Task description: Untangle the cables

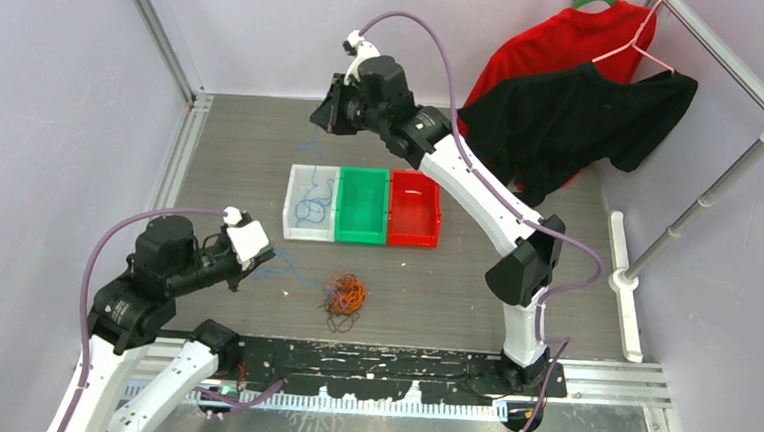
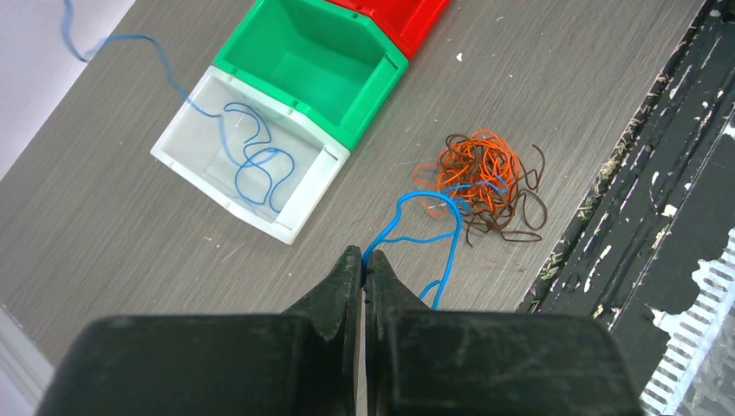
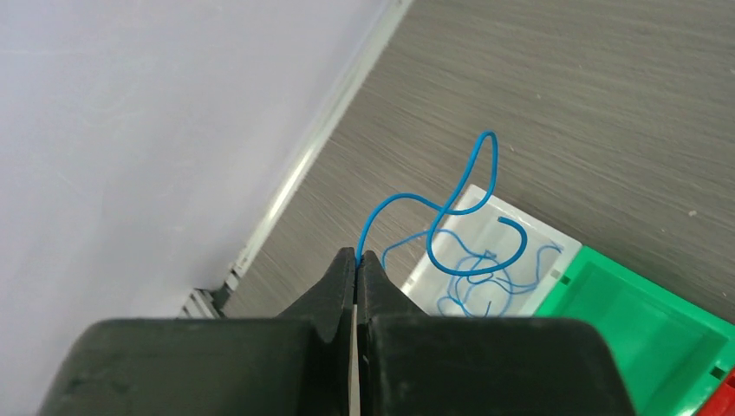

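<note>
I need to lower the blue cable in my right gripper from high into the white bin [image 1: 291,222] [image 3: 492,276] and release it, as more blue cable already lies coiled inside.
A tangle of orange and dark brown cables [image 1: 345,296] lies on the table in front of the bins; it also shows in the left wrist view [image 2: 490,178]. My left gripper [image 2: 363,258] is shut on a blue cable [image 2: 416,232] that runs into that tangle. My right gripper [image 3: 356,256] is shut on another blue cable [image 3: 464,204], held high above the white bin [image 1: 291,222]; the cable hangs down into the bin, where more blue cable [image 2: 256,165] lies coiled.
A green bin [image 1: 362,206] and a red bin [image 1: 414,209] stand right of the white bin. Red and black shirts [image 1: 576,98] hang on a rack at the back right. The black base plate [image 1: 369,368] runs along the near edge.
</note>
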`<state>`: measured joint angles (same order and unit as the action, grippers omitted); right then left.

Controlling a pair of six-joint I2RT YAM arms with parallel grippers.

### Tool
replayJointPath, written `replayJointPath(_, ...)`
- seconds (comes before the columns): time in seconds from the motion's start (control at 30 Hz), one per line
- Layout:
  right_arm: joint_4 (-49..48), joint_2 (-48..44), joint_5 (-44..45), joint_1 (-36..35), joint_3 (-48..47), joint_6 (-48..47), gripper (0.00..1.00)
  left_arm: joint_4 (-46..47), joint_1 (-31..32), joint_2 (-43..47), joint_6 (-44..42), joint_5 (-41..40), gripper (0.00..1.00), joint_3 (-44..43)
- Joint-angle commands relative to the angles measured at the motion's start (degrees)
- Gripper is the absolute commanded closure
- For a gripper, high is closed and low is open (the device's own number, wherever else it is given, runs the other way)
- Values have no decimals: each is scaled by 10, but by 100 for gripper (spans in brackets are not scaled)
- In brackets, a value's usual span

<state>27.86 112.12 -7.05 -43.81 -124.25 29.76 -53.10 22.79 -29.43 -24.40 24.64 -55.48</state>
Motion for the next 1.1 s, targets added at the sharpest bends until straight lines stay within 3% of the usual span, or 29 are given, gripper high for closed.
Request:
replayJointPath(0.0,-11,9,21,-3,13,-29,99,7,1,5,-5,10,100,-22)
replayJointPath(0.6,35,129,79,-56,48,-100,99,13,1,-1,-1,14,100,-35)
replayJointPath(1.0,91,248,100,-54,-32,-100,99,4,1,5,-3,14,100,-40)
replayJointPath(1.07,93,241,97,-51,-31,-96,86,4,1,5,-4,15,100,-39)
